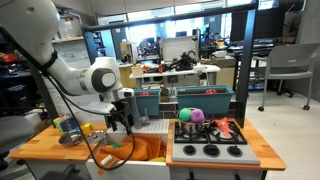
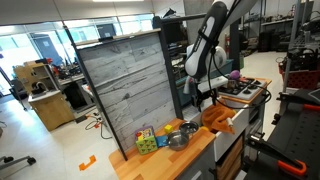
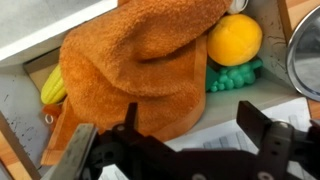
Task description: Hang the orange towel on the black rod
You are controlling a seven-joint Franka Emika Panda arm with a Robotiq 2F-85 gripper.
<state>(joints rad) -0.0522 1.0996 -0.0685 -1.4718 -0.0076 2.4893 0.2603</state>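
Next, my gripper moves down toward the toy stove, away from the metal bowl, onto the bunched towel (image 1: 141, 148) (image 3: 129, 78), as my open fingers hang above its edge.
The orange towel (image 3: 130, 70) lies bunched in a heap in the toy kitchen's sink recess. It also shows in both exterior views (image 1: 127, 150) (image 2: 216, 116). My gripper (image 3: 195, 125) hangs just above the towel's near edge with its black fingers spread apart and nothing between them. It shows in both exterior views (image 1: 122, 118) (image 2: 207, 98), low over the counter. The black rod runs across the top of the toy kitchen's frame in the first exterior view.
An orange fruit (image 3: 235, 38), green grapes (image 3: 232, 77) and a yellow item (image 3: 52, 88) lie beside the towel. A metal bowl (image 3: 305, 55) is at the left. A toy stove (image 1: 210, 142) stands next to the sink. A tall wood-grain panel (image 2: 130, 85) backs the counter.
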